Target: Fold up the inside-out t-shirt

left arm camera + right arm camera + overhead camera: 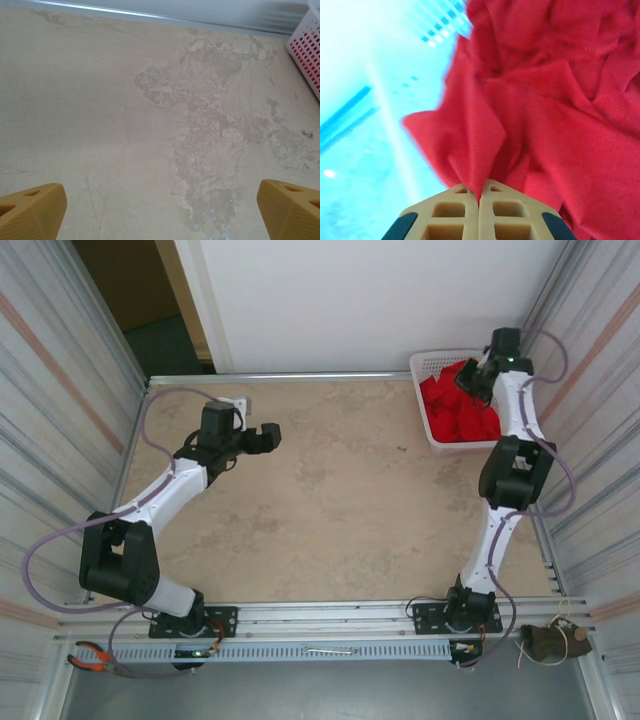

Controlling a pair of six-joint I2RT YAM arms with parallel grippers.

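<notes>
The robot's right gripper will next lift the red t-shirt up out of the basket [428, 364] and let it go over the bare tabletop, because that part of the tabletop is clear.
The inside-out t-shirt [455, 410] is a bright red crumpled heap in the white mesh basket [428, 364] at the table's far right corner. My right gripper [470, 377] reaches down into the basket over the heap. In the right wrist view its two tan fingers meet with a fold of the red t-shirt [485, 150] pinched between them, so my right gripper [480, 192] is shut on the cloth. My left gripper [268, 436] hovers over the bare tabletop at the left. Its tan fingertips [32, 212] stand far apart with nothing between them.
The sandy, stained tabletop [330, 510] spreads between the two arms. Striped curtains close in both sides. The basket's corner [309, 47] shows at the right edge of the left wrist view. Orange-handled pliers [95, 660] lie on the front rail.
</notes>
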